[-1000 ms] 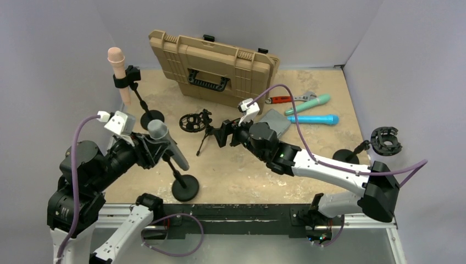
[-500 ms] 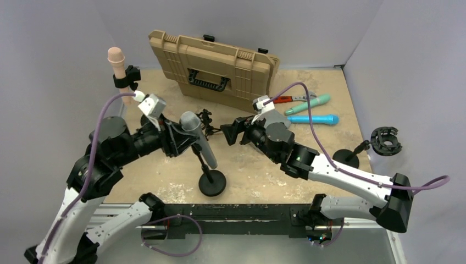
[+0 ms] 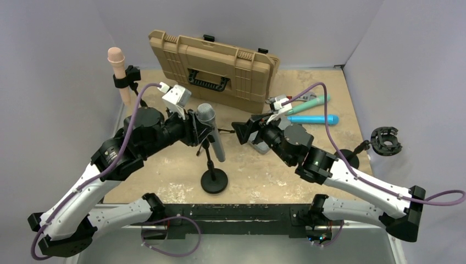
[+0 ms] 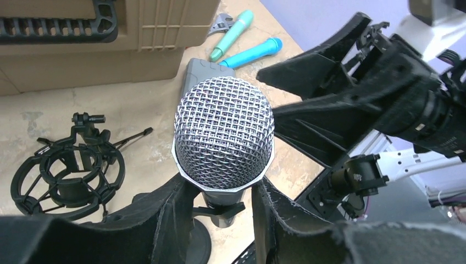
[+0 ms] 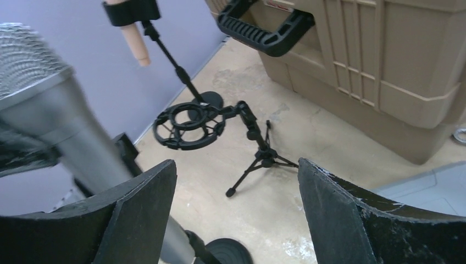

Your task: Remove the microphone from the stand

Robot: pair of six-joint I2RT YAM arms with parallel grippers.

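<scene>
The robot should next move its right gripper left in the top view and close it around the microphone's body under the mesh head [image 3: 213, 128] [image 5: 90, 131], because the microphone is outside that gripper's fingers.
A grey microphone [image 3: 211, 135] with a silver mesh head [image 4: 224, 142] sits tilted in the clip of a black stand with a round base [image 3: 214, 180]. My left gripper [image 3: 199, 132] is shut on the microphone's body just under the head, one finger on each side [image 4: 220, 203]. My right gripper [image 3: 242, 130] is open and empty, just right of the microphone and facing it. In the right wrist view the microphone [image 5: 66, 126] is at the left, beside the left finger, and the gripper [image 5: 236, 214] is wide open over the table.
A tan case [image 3: 214, 66] stands at the back. A pink microphone [image 3: 116, 60] is on a stand at the far left. A black shock mount on a small tripod [image 5: 189, 124] is behind the grippers. Teal [image 3: 308, 103] and blue [image 3: 313, 119] microphones and another shock mount [image 3: 387, 140] lie right.
My left gripper has carried the grey microphone and its stand right and further back. My right gripper has pulled back to the right and risen, staying open.
</scene>
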